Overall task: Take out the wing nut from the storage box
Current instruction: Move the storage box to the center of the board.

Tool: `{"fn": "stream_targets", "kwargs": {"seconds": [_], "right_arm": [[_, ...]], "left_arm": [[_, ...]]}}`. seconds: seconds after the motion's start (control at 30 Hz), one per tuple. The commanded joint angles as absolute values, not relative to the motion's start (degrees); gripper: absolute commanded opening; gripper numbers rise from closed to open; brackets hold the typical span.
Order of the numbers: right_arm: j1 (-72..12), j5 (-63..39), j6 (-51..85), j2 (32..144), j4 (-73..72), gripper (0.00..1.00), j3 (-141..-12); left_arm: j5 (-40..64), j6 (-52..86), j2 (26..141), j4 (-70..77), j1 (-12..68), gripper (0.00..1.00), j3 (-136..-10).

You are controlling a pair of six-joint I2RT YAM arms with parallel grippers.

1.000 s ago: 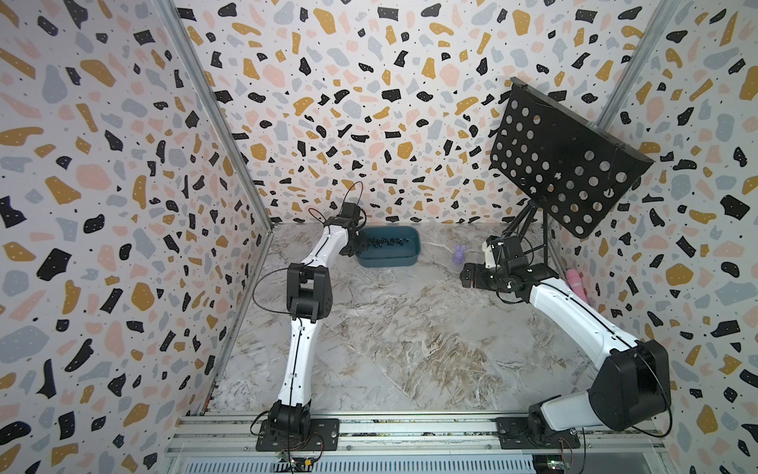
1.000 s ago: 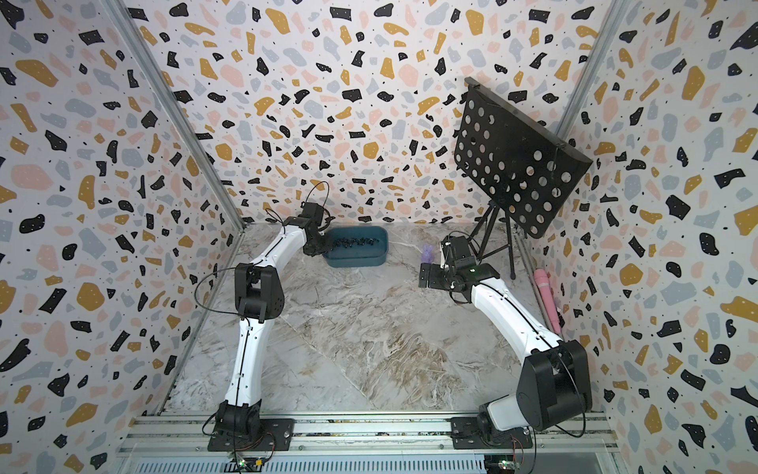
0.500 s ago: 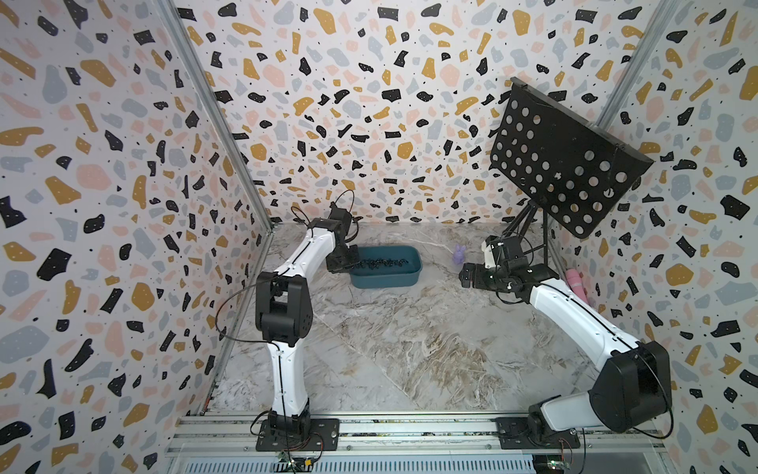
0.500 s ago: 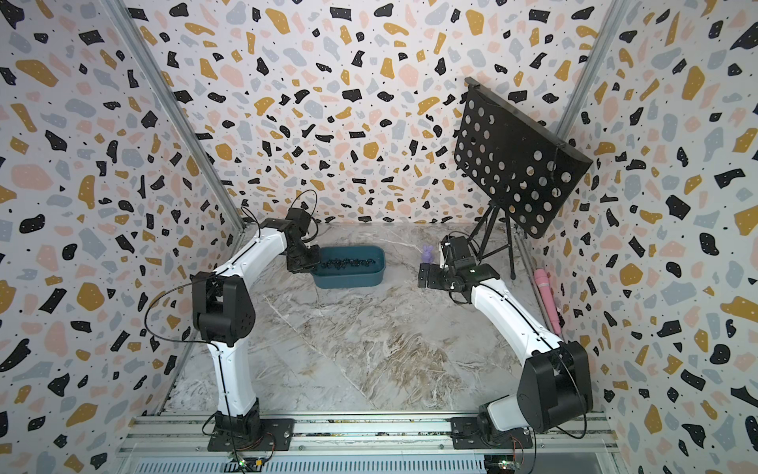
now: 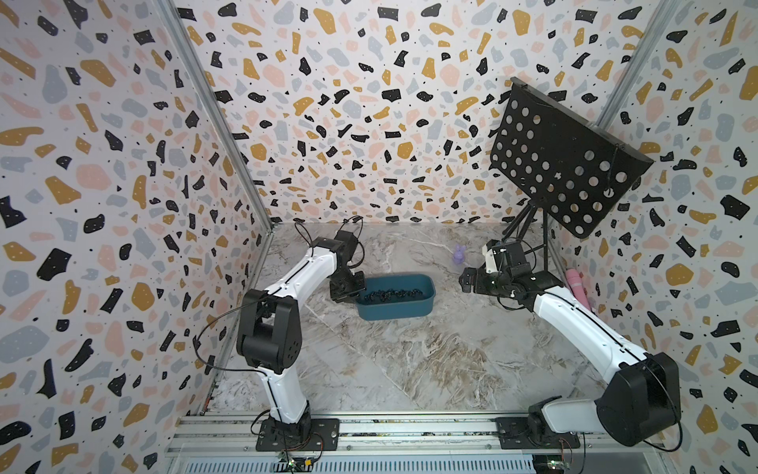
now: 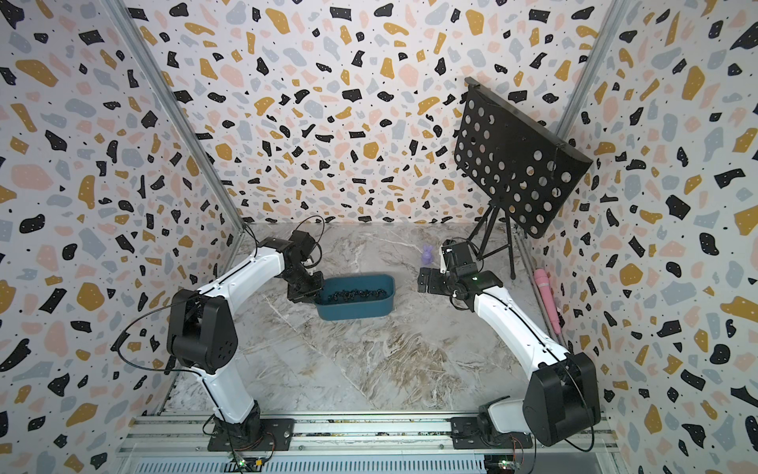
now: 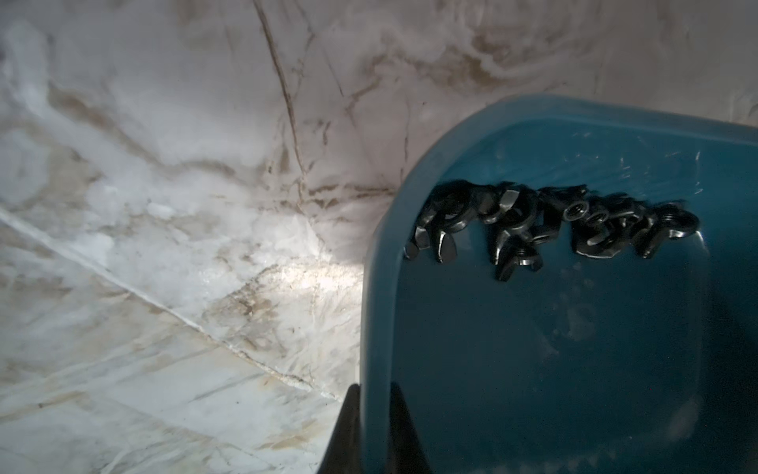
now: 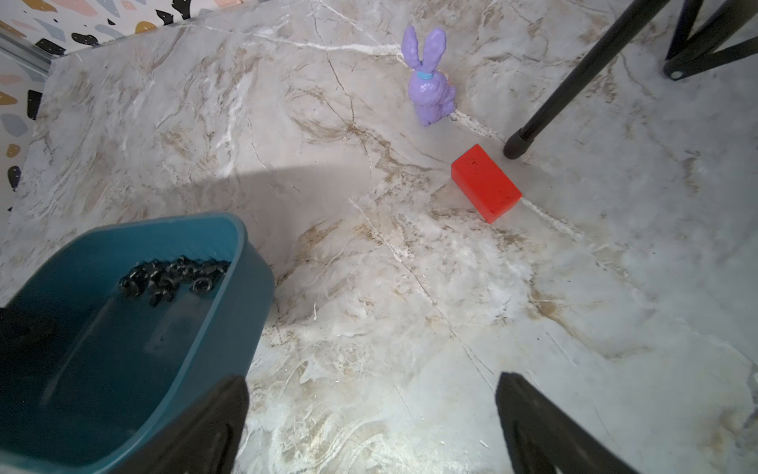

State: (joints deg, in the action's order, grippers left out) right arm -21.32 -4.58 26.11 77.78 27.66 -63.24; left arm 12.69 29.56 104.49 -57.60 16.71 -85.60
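Observation:
The bare spot on the floor is farther outward than the left gripper, so the left gripper needs to carry the box (image 5: pixel 397 310) outward next, lower it there and let go of the box's end.
The storage box (image 5: pixel 397 310), a shallow teal tub, stands left of the floor's middle in both top views (image 6: pixel 356 310). Several black wing nuts (image 5: pixel 393 293) (image 6: pixel 356 294) lie in a row inside it, near its far wall. In the left wrist view my left gripper (image 7: pixel 375 389) is shut on the box's end wall (image 7: pixel 379 295), one finger outside and one inside, with the wing nuts (image 7: pixel 545 221) farther in. From above, the left gripper (image 5: pixel 348 292) sits at the box's left end. My right gripper (image 5: pixel 467 281) (image 8: pixel 371 390) hangs open to the right of the box (image 8: pixel 246 312), holding nothing.
A purple rabbit figure (image 5: pixel 459 254) (image 8: pixel 428 82) stands behind the right gripper. A red block (image 8: pixel 486 182) lies near a leg of the black perforated music stand (image 5: pixel 566 160). A pink object (image 5: pixel 576 285) lies along the right wall.
My left arm has drawn the storage box from near the back wall toward the front, keeping its grip on the wall; its elbow swung out to the left. The right arm has shifted slightly, its elbow moving toward the front and right.

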Motion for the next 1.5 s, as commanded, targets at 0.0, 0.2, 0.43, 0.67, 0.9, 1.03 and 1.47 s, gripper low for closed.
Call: {"fn": "stream_targets", "kwargs": {"seconds": [0.0, 0.2, 0.43, 0.67, 0.9, 1.03, 1.47], "right_arm": [[-21.8, -5.9, 26.2, 74.9, 27.7, 1.00, -62.9], [-22.3, -6.3, 25.6, 73.4, 28.4, 1.00, -62.2], [-22.6, -6.6, 25.9, 72.2, 29.6, 1.00, -61.8], [-23.7, -6.7, 24.5, 73.2, 30.8, 1.00, -62.5], [-24.6, -6.3, 23.6, 74.7, 32.0, 1.00, -63.6], [-25.2, -5.5, 23.3, 75.2, 32.5, 1.00, -64.2], [-26.0, -2.5, 20.5, 75.8, 35.1, 1.00, -66.6]], "left_arm": [[9.3, 30.0, 103.6, -48.1, 18.7, 0.00, -87.0], [3.6, 27.2, 108.3, -35.0, 20.9, 0.00, -87.1], [0.4, 24.9, 111.8, -26.9, 21.6, 0.00, -86.5], [0.5, 26.7, 109.4, -18.9, 21.8, 0.00, -78.4], [0.5, 28.3, 110.0, -18.3, 22.4, 0.05, -76.9], [0.4, 28.6, 109.0, -17.7, 22.6, 0.21, -75.5], [-0.6, 29.6, 99.5, -20.9, 22.5, 0.97, -73.6]]}}
